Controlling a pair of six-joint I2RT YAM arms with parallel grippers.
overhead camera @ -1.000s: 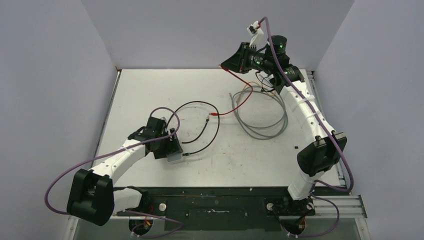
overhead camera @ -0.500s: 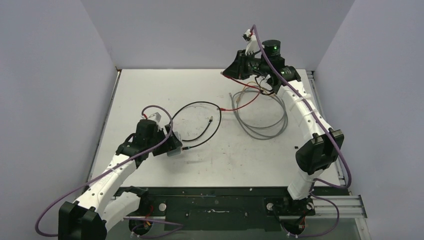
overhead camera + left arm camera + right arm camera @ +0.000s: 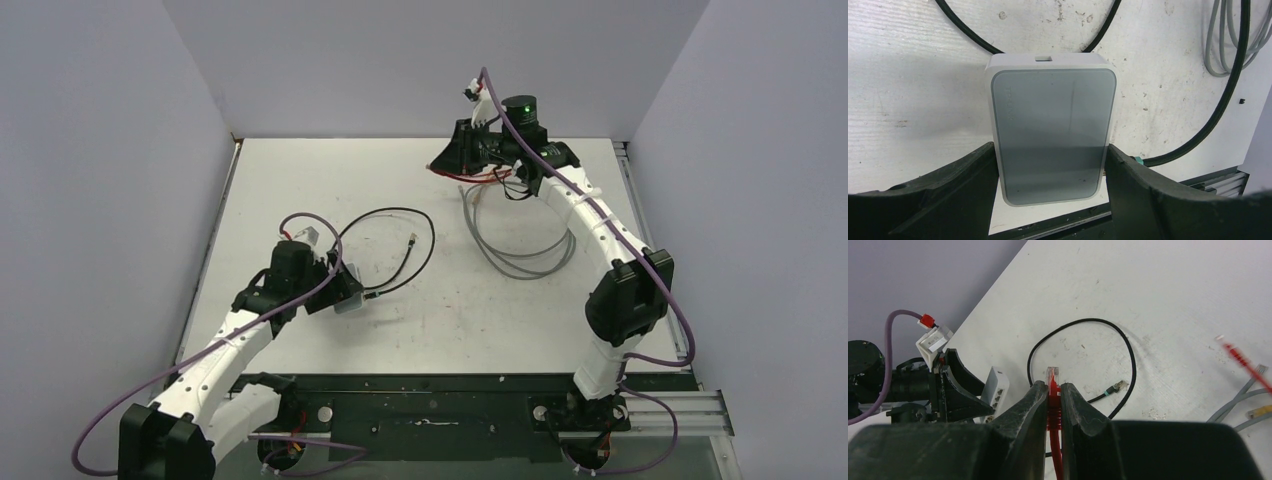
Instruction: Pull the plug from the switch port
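The spot on the bare tabletop between the black cable and the grey coil is clear of the switch, so next I should lower my right gripper toward it and let go of the plug there.
The switch, a flat pale grey-blue box, is held above the white table with my left gripper shut on its two long sides. From above, the switch sits at the table's front left, in my left gripper. The plug, clear with a red boot on a red cable, is pinched in my shut right gripper, high over the back of the table and far from the switch. In the right wrist view the switch's socket edge shows nothing in the sockets I can see.
A black cable loops beside the switch, one free plug end lying mid-table and a teal-collared end by my left finger. A grey cable coil lies at the back right. Walls enclose three sides.
The right gripper has moved down with the red cable, still holding it well above the table. The left arm raised the switch slightly.
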